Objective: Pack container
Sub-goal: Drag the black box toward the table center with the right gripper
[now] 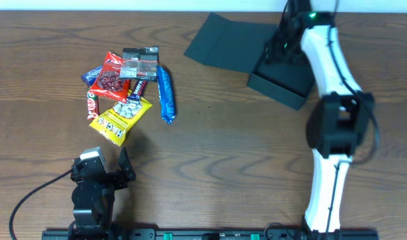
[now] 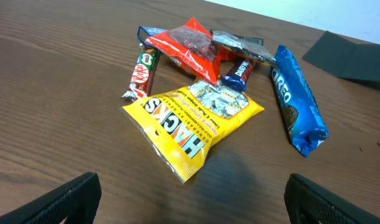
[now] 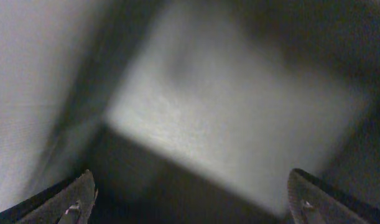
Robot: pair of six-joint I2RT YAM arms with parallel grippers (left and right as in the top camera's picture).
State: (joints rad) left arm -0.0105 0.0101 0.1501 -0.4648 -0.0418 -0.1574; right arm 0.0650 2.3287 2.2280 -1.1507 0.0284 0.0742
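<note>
The rim of the container's near side (image 1: 272,88) stands clear of the open flap. My right gripper draws back onto it next from over the container's bottom and closes.
The dark container (image 1: 278,85) sits at the back right with its flap lid (image 1: 223,41) lying open to the left. My right gripper (image 1: 281,50) reaches down into the container; its wrist view shows the box's inner floor (image 3: 239,106) close up, with both fingers spread apart and nothing between them (image 3: 190,199). A pile of snack packets lies at the left: a yellow Hacks bag (image 1: 121,117) (image 2: 193,121), a blue Oreo pack (image 1: 166,93) (image 2: 298,99), a red bag (image 1: 112,75) (image 2: 190,43) and a KitKat (image 2: 140,74). My left gripper (image 1: 116,170) (image 2: 190,199) is open and empty, in front of the pile.
More small packets, one silver-black (image 1: 140,63) and one dark blue (image 2: 237,73), lie in the same pile. The wooden table (image 1: 230,147) stretches bare between the pile and the container. My right arm (image 1: 333,120) crosses the right side.
</note>
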